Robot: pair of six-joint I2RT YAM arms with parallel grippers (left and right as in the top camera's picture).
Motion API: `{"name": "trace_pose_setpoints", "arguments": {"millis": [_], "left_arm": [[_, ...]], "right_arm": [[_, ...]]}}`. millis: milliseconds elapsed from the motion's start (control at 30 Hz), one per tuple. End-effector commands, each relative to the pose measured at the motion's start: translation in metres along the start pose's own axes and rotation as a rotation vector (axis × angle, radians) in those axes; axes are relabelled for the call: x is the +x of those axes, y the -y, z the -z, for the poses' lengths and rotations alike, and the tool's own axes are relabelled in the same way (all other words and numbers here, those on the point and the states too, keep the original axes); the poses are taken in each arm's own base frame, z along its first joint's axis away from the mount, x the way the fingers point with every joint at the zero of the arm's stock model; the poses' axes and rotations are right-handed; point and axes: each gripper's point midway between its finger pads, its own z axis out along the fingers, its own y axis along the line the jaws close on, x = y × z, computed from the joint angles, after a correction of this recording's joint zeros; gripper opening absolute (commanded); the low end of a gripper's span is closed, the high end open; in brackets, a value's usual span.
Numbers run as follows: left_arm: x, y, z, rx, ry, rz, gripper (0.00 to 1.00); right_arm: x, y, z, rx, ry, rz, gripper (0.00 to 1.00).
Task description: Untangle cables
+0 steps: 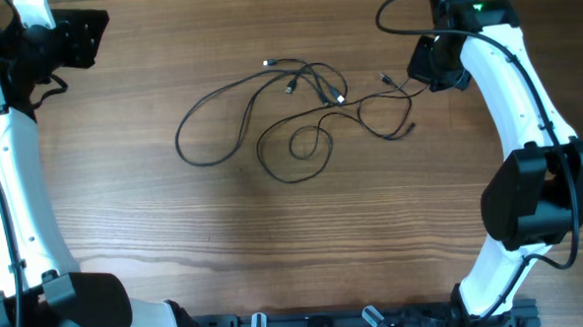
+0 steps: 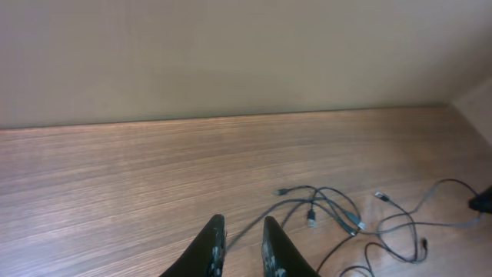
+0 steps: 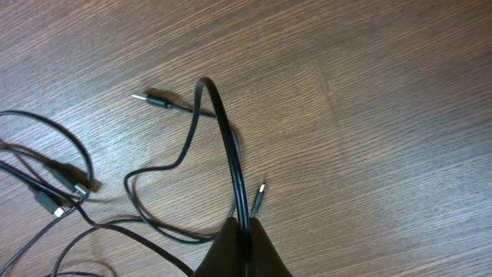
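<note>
My right gripper lifts and draws the cable outward next, releasing it over the bare wood toward the wall (image 1: 380, 49) (image 3: 111, 46), since that clear patch is outward of the fingers.
Several thin black cables (image 1: 320, 86) lie tangled in the middle of the wooden table, with loops spreading left and small plug tips at the ends. My right gripper (image 1: 433, 69) is at the tangle's right end, shut on one cable (image 3: 231, 146) that arches up out of the jaws (image 3: 244, 225) and drops back to the table. Loose plug tips (image 3: 260, 192) lie beside it. My left gripper (image 1: 91, 39) is far off at the back left, fingers (image 2: 215, 242) slightly apart and empty. The tangle also shows in the left wrist view (image 2: 330, 211), ahead and to the right.
The wooden table (image 1: 176, 238) meets a pale wall (image 2: 231, 54) at the back. A thicker black arm wire (image 1: 403, 11) loops beside the right arm. The arm bases stand at the front edge.
</note>
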Motion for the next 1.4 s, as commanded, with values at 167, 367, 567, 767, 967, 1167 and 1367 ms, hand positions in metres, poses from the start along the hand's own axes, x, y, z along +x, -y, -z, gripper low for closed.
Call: {"name": "trace_pose_setpoints", "arguments": {"millis": [167, 367, 567, 767, 967, 1167, 1367], "left_arm": [[-0.001, 0.030, -0.009, 0.081, -0.007, -0.026, 0.18], [0.002, 0.049, -0.018, 0.121, -0.026, -0.043, 0.19], [0.009, 0.058, -0.027, 0.096, -0.061, -0.056, 0.20], [0.013, 0.070, -0.031, 0.118, -0.080, -0.064, 0.20], [0.017, 0.079, -0.036, 0.137, -0.097, -0.067, 0.21], [0.021, 0.076, -0.040, 0.139, -0.111, -0.061, 0.22], [0.025, 0.073, -0.046, 0.140, -0.125, -0.051, 0.22]], "right_arm": [[0.002, 0.016, -0.002, 0.093, 0.004, -0.046, 0.05], [-0.001, -0.022, 0.001, -0.089, 0.009, 0.075, 0.05], [-0.025, -0.067, 0.027, -0.232, 0.132, 0.121, 0.04], [-0.051, -0.097, 0.085, -0.327, 0.260, 0.151, 0.05], [-0.054, -0.100, 0.137, -0.361, 0.308, 0.163, 0.04], [-0.045, -0.093, 0.144, -0.345, 0.286, 0.187, 0.14], [-0.037, -0.088, 0.140, -0.326, 0.248, 0.175, 0.05]]}}
